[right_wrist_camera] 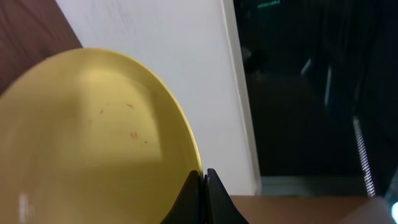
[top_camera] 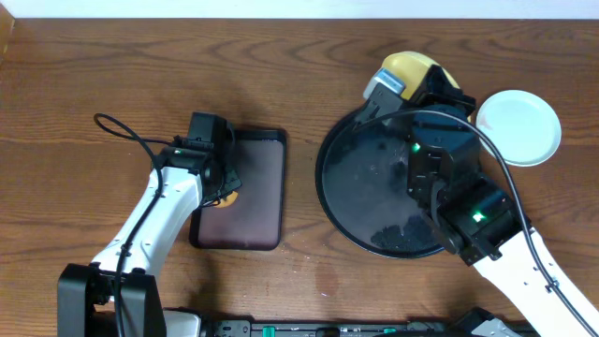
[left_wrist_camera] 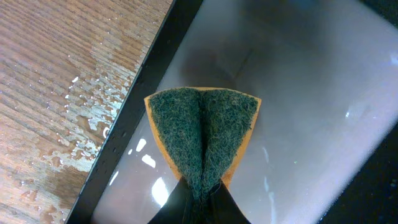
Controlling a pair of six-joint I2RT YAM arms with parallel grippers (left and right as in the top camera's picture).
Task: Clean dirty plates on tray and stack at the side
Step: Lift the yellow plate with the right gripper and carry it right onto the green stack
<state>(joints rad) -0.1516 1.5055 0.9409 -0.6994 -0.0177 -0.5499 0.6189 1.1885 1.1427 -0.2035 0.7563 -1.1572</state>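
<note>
I need to move my right gripper to the right in the overhead view and lower the tilted plate flat onto the pale blue-white plate, because the stack starts there.
My right gripper [top_camera: 415, 84] is shut on the rim of the pale yellow plate [top_camera: 412, 65] and holds it tilted up over the far rim of the round black tray [top_camera: 329, 183]. In the right wrist view the fingers [right_wrist_camera: 203, 178] pinch the yellow plate's [right_wrist_camera: 93, 137] edge, and its face shows a few small red specks. The tray holds no plates, only wet smears. One pale blue-white plate [top_camera: 519, 126] lies on the table to the tray's right. My left gripper [top_camera: 225, 187] is shut on a green-and-orange sponge [left_wrist_camera: 202, 130], fingers [left_wrist_camera: 202, 196] at its lower end.
The sponge hangs over the left part of a smaller dark rectangular tray [top_camera: 257, 187], also in the left wrist view [left_wrist_camera: 298, 93]. Water drops lie on the wooden table [left_wrist_camera: 93, 118] beside that tray's edge. A black cable [top_camera: 122, 131] loops left of the left arm.
</note>
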